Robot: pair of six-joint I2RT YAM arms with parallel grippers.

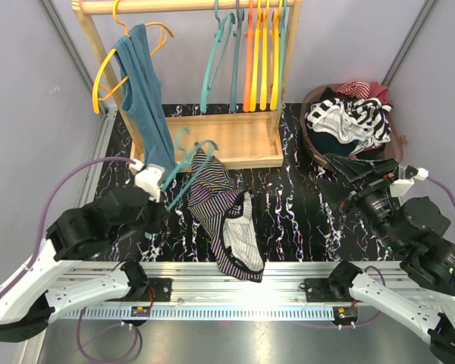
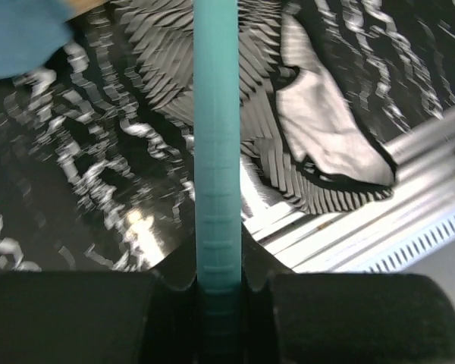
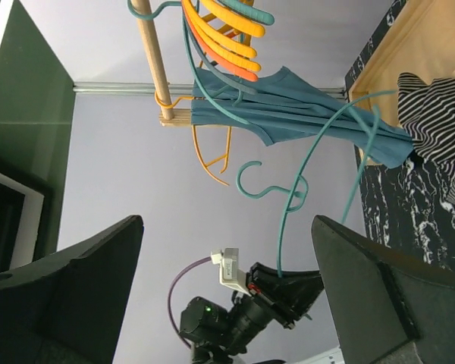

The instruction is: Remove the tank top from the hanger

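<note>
The gap beside the blue tank top has room. My left gripper will next rise outward, hook the teal hanger (image 1: 186, 158) over the rack's empty part (image 1: 188, 7) and release it.
My left gripper (image 1: 158, 196) is shut on the lower end of a teal hanger (image 1: 186, 158) and holds it tilted above the table. In the left wrist view the hanger's bar (image 2: 216, 152) runs up from between the closed jaws (image 2: 218, 284). The striped tank top (image 1: 226, 216) lies mostly spread on the black marbled table, and its upper end (image 1: 205, 163) reaches the hanger; I cannot tell whether it still hooks on it. It also shows in the left wrist view (image 2: 311, 144). My right gripper (image 1: 340, 180) is open and empty, to the right of the top; the right wrist view (image 3: 227, 280) looks across at the hanger (image 3: 318, 159).
A wooden rack (image 1: 235, 140) stands at the back. On it hang a blue tank top (image 1: 142, 87) on an orange hanger (image 1: 105, 76) and several bare teal and orange hangers (image 1: 254, 53). A basket of clothes (image 1: 349, 117) sits at the back right.
</note>
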